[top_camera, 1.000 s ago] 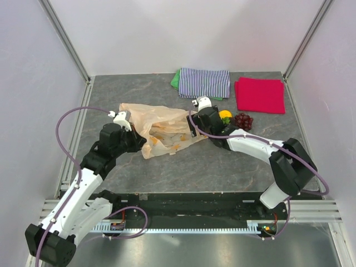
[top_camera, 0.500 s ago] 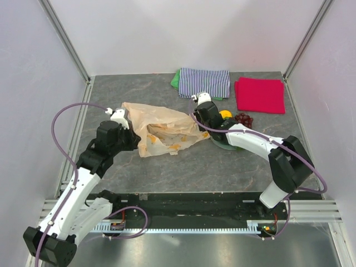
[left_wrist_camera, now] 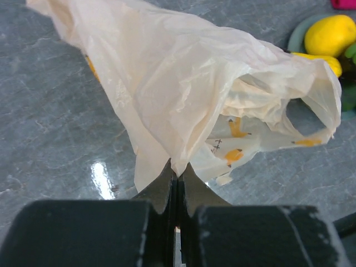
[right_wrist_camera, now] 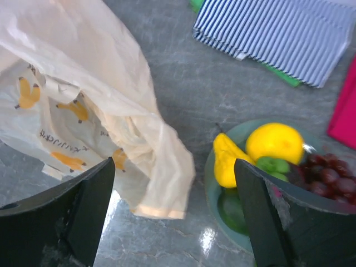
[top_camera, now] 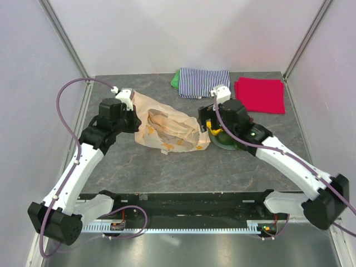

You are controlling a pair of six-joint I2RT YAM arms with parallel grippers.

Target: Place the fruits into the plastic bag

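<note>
My right gripper's fingers are by the plate's rim (right_wrist_camera: pixel 209 183). I need to move the gripper to the right in the top view, then down onto the round dark purple fruit (right_wrist_camera: pixel 296 176).
The plastic bag (top_camera: pixel 167 129) lies left of centre, cream with yellow banana prints. My left gripper (top_camera: pixel 133 115) is shut on its left edge (left_wrist_camera: pixel 177 167) and holds that edge up, so the mouth (left_wrist_camera: pixel 267 105) gapes toward the plate. My right gripper (right_wrist_camera: pixel 173 167) is open and empty, hovering over the bag's loose handle (right_wrist_camera: pixel 161 183) and the plate's left rim (right_wrist_camera: pixel 209 183). On the plate lie the lemon (right_wrist_camera: pixel 274 143), the yellow pear (right_wrist_camera: pixel 228 161), the lime (right_wrist_camera: pixel 272 164), the grapes (right_wrist_camera: pixel 325 175) and the avocado (right_wrist_camera: pixel 232 210). In the top view my right arm hides most of the fruit.
A striped folded cloth (top_camera: pixel 204 82) over a green one (top_camera: pixel 174 81) and a red folded cloth (top_camera: pixel 260 94) lie at the back. The grey-green plate (top_camera: pixel 225 146) sits just right of the bag. Grey walls close in the table on three sides.
My left gripper has moved toward the back with the bag's edge, pulling the bag up and taller. My right arm has risen and swung right, now over the plate.
</note>
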